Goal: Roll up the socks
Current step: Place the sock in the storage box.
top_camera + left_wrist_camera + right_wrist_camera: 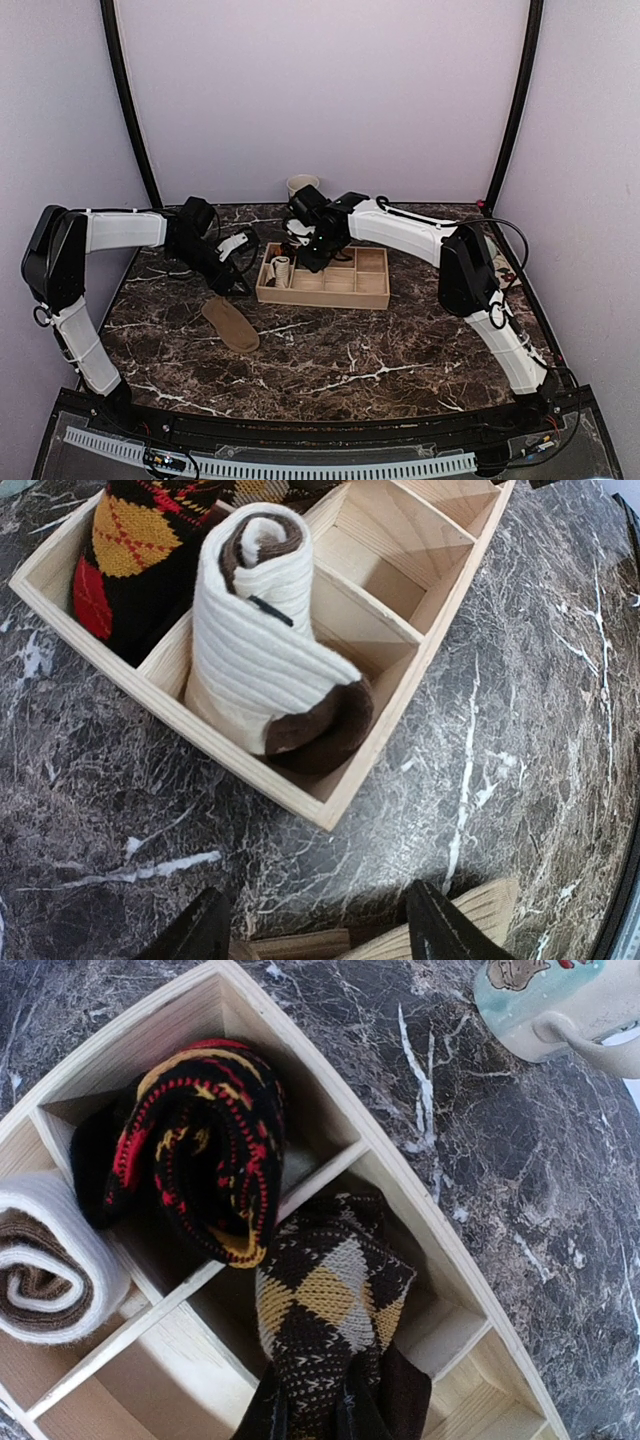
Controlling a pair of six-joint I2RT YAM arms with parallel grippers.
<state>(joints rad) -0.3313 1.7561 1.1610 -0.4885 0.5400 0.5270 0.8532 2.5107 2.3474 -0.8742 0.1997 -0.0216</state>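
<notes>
The tray's back section is below my fingers with the argyle sock's bunched end in it, so I need to ease my right gripper slightly down next and let go of the argyle sock.
The plain tan sock lies flat on the marble, left of centre. My left gripper hovers between that sock and the tray's left end. In the left wrist view its fingers stand apart, open, with the tan sock's ribbed end showing low beside them. The dark brown argyle sock hangs bunched into a back compartment of the wooden tray. My right gripper is shut on its near end, above the tray.
The wooden tray with several compartments sits mid-table. It holds a white rolled sock with brown lining and a black, red and yellow rolled bundle. A pale mug stands behind the tray near the back wall.
</notes>
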